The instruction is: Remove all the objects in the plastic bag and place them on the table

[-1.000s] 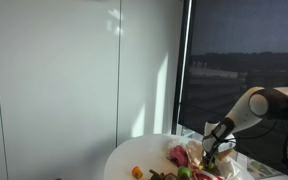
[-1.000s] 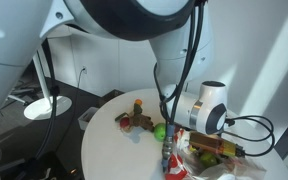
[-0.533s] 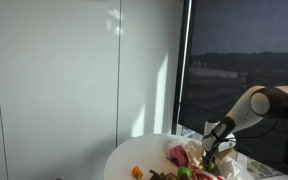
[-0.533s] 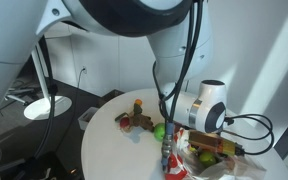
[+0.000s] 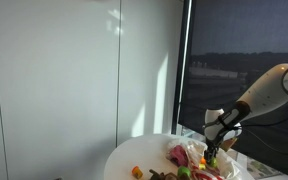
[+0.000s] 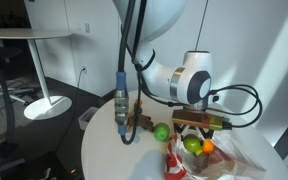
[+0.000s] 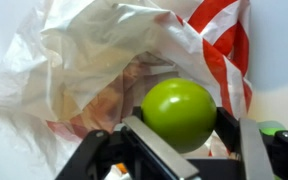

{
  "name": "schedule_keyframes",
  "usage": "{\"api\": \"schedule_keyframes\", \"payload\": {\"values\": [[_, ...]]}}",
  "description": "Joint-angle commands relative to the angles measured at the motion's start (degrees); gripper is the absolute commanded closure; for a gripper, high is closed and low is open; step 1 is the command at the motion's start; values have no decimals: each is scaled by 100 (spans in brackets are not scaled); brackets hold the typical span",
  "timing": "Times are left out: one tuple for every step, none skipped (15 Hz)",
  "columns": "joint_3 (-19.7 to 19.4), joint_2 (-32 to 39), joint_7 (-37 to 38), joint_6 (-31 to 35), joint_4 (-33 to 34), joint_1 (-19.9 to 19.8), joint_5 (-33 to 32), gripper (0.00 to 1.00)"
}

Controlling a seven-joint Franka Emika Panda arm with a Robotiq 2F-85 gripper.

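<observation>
I will move my gripper away from the plastic bag next, then lower the ball next to the other green item, where the white table is bare.
My gripper is shut on a shiny green ball, one of the objects, and holds it above the open plastic bag. The bag is clear and crinkled with red stripes. In an exterior view the gripper hangs over the bag with the green ball in it. Another green item and dark brown items lie on the white table. In an exterior view the gripper is beside a pink item.
A small orange item lies near the table's edge. A dark window stands behind the arm. A cable runs from the wrist. A second round table stands on the floor behind.
The gripper has risen out of the bag with the green ball held between its fingers. The arm has swung upward and back.
</observation>
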Motion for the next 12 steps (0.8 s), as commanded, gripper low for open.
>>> {"api": "schedule_keyframes", "payload": {"values": [[463, -930, -808, -553, -871, 107, 355, 52], [572, -982, -970, -587, -967, 187, 384, 52], [674, -931, -1154, -616, -1003, 259, 453, 52], [773, -871, -1365, -682, -1022, 322, 580, 52], [844, -723, -1486, -653, -985, 394, 589, 52], [879, -611, -1559, -551, -975, 439, 542, 52], [919, -497, -1571, -499, -941, 487, 513, 52], [891, -355, -1374, -338, -916, 555, 259, 52], [849, -243, -1190, -132, -915, 634, -36, 52], [828, -130, -1152, 39, -900, 672, -218, 52], [831, 20, -1196, 255, -857, 660, -294, 52], [768, 170, -1070, 509, -809, 683, -505, 52]]}}
